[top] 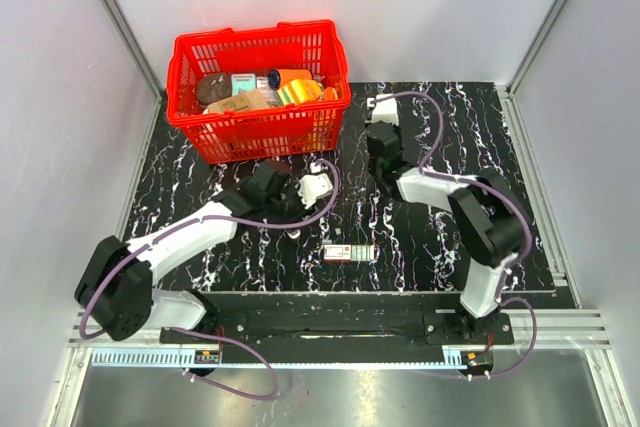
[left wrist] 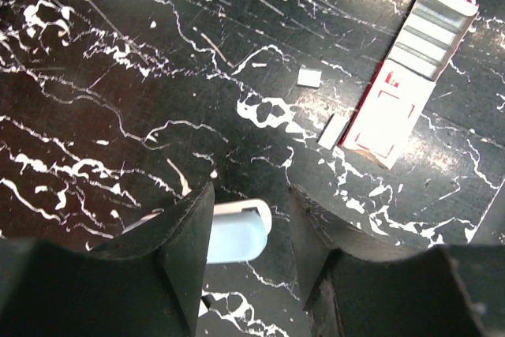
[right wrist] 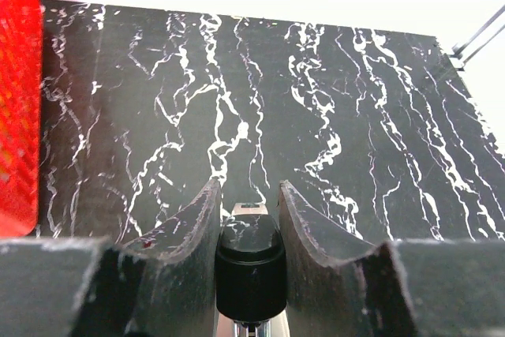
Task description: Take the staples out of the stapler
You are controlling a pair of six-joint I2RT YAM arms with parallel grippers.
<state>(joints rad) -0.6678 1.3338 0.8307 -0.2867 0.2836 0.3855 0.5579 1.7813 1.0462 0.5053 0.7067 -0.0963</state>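
Note:
Next I will move my right gripper down, tipping its fingers steeper downward, and release the black stapler [right wrist: 251, 266] onto the clear mat, since that bare part of the mat lies below the gripper.
My right gripper [right wrist: 248, 185] is shut on a white stapler with a black end [right wrist: 251, 266]. The stapler's rounded end sits tight between both fingers, and its white body [right wrist: 252, 211] pokes out ahead. In the top view that gripper [top: 382, 142] is at the mat's far middle and hides the stapler. My left gripper [left wrist: 251, 191] is open, low over the mat. A pale blue rounded piece [left wrist: 237, 230] lies between its fingers, against the left one. Two short grey staple strips [left wrist: 331, 132] [left wrist: 309, 77] lie loose beside an open red-and-white staple box [left wrist: 394, 108].
A red basket [top: 258, 132] full of items stands at the back left, next to both grippers; its wall [right wrist: 17, 100] fills the left edge of the right wrist view. The staple box [top: 350, 253] lies near the mat's front edge. Metal frame posts rise at the back corners.

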